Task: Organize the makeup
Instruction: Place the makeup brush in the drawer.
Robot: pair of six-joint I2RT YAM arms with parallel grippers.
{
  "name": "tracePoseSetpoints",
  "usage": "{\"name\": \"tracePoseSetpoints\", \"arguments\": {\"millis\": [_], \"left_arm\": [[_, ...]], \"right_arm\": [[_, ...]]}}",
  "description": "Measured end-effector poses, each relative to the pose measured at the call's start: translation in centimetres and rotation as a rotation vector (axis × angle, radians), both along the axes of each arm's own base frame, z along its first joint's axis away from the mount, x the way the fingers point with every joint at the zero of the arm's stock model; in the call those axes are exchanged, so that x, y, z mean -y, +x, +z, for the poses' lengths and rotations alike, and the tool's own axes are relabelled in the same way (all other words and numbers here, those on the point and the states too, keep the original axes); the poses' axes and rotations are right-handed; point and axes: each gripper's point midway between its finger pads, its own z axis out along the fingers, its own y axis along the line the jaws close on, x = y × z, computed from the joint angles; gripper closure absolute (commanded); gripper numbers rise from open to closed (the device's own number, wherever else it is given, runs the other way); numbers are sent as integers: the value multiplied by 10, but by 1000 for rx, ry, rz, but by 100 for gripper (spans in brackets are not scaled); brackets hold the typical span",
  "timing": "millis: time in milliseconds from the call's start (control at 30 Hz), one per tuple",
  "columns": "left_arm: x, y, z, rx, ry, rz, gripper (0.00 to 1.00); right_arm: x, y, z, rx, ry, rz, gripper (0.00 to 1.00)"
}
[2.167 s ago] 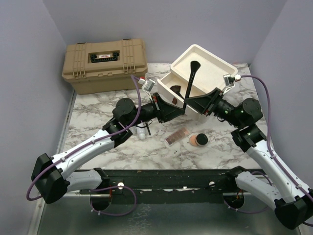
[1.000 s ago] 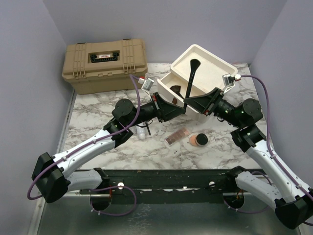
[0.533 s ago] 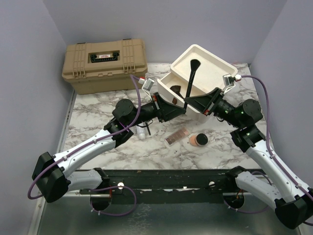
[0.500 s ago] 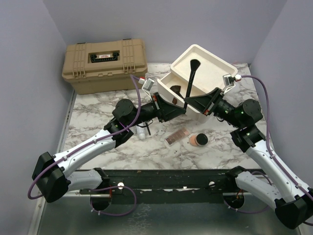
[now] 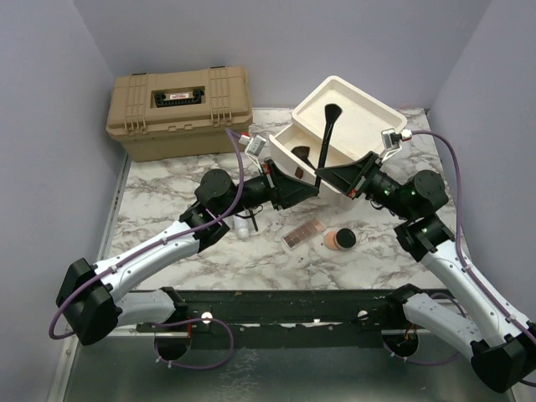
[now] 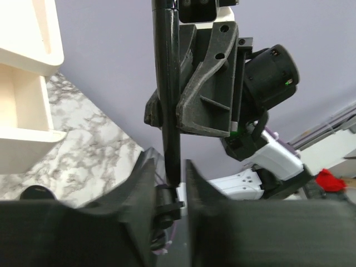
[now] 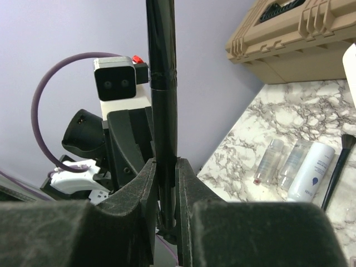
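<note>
My right gripper needs to move down into the lower tray [image 5: 313, 149] next, turn to lay the long brush flat and release its handle, as another brush lies there.
A long black-handled brush [image 5: 323, 146] stands tilted over the cream drawer unit [image 5: 360, 105], with both grippers meeting at its lower end. My right gripper [image 7: 165, 167] is shut on the handle [image 7: 162, 83], its fingers pressing both sides. The left gripper [image 6: 168, 172] straddles the same handle [image 6: 167, 83] with a thin gap on each side. In the top view the left gripper [image 5: 310, 189] and right gripper [image 5: 325, 177] face each other. On the marble lie a pink palette [image 5: 303, 234], a round compact [image 5: 339, 239], two slim tubes [image 7: 270, 161], a whitish bottle [image 7: 311, 172] and another brush [image 7: 336, 167].
The tan toolbox [image 5: 178, 111] stands shut at the back left. The drawer unit's lower tray holds a brush [image 5: 303, 153]. Purple walls close in the table on three sides. Both arms cross the middle of the table.
The left arm has edged slightly to the right. The brush and the right arm stay where they were.
</note>
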Motion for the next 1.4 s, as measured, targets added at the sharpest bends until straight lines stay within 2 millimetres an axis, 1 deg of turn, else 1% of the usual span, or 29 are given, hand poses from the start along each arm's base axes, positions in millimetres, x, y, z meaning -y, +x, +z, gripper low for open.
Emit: {"name": "tracePoseSetpoints", "arguments": {"millis": [33, 67, 133, 267, 333, 400, 433, 500, 567, 633, 700, 800, 967, 1067, 1133, 1233, 1300, 1400], "left_arm": [[0, 1, -2, 1, 8, 5, 50], [0, 2, -4, -4, 14, 9, 45], [0, 5, -11, -15, 40, 24, 40], [0, 11, -23, -27, 111, 54, 33], [-1, 15, -24, -19, 150, 76, 28], [-4, 21, -24, -6, 185, 114, 24], [-6, 24, -24, -4, 198, 134, 23], [-14, 29, -27, 7, 235, 185, 23], [-20, 31, -29, 11, 255, 213, 22], [-24, 32, -31, 14, 275, 236, 22], [-26, 35, -37, 9, 298, 253, 22], [-30, 38, -47, -11, 336, 275, 22], [-35, 42, -59, -34, 382, 306, 18], [-41, 48, -68, -55, 418, 351, 12], [-47, 52, -73, -66, 441, 391, 10], [-56, 57, -76, -77, 461, 444, 7], [-61, 60, -77, -82, 471, 471, 3], [-66, 62, -77, -97, 470, 502, 2]], "right_arm": [[0, 1, -2, -4, -5, -4, 100], [0, 2, -4, -13, -9, -8, 100], [1, 4, -9, -30, -21, -19, 100], [2, 8, -19, -60, -47, -37, 99], [3, 10, -23, -73, -58, -52, 100], [6, 15, -32, -92, -86, -82, 99], [6, 15, -34, -97, -91, -86, 99], [10, 22, -44, -121, -142, -123, 99], [15, 33, -50, -144, -225, -174, 99], [19, 45, -49, -141, -307, -219, 97], [23, 55, -44, -114, -381, -250, 96], [29, 62, -39, -68, -480, -269, 96], [32, 69, -46, -27, -637, -244, 96], [33, 75, -52, -11, -726, -217, 96], [34, 78, -56, 3, -786, -196, 95], [36, 82, -61, 5, -857, -174, 95], [36, 88, -66, -5, -904, -159, 95], [36, 100, -77, -32, -970, -144, 95]]}}
